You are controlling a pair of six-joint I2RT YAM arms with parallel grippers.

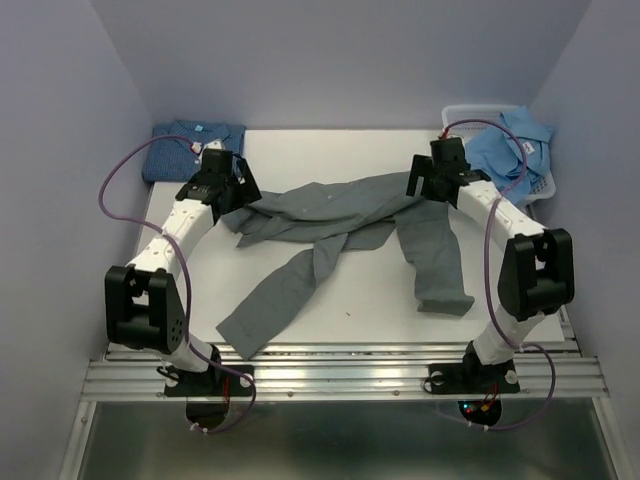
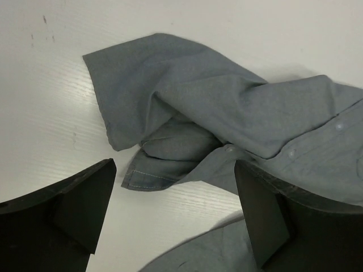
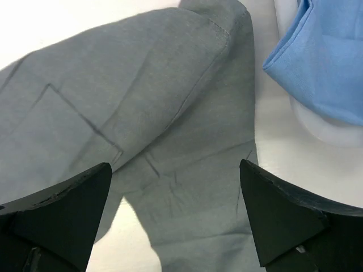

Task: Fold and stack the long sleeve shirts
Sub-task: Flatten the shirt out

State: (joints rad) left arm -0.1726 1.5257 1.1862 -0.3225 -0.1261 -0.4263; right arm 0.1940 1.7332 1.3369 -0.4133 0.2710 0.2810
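Observation:
My left gripper is above the stitched grey flap [image 1: 247, 239] [image 2: 154, 174], with its open fingers on either side of the flap. I need to lower the gripper onto the flap next and close it there.
A plain grey long sleeve shirt [image 1: 335, 215] lies crumpled across the middle of the white table [image 1: 370, 300], its two sleeves trailing toward the near edge. Over the shirt's left end my left gripper [image 1: 228, 178] stands open, nothing between its fingers [image 2: 74, 204], with grey cloth [image 2: 227, 107] just beyond them. At the shirt's right end my right gripper [image 1: 437, 172] is open too, hovering above flat grey cloth [image 3: 170, 141]. A folded dark blue patterned shirt [image 1: 185, 148] rests at the table's back left. A light blue shirt [image 1: 510, 150] fills the basket at the back right.
The white mesh basket [image 1: 545, 185] stands at the table's back right corner, close to my right arm; its rim and the light blue cloth [image 3: 323, 62] show in the right wrist view. Grey walls close in both sides and the back.

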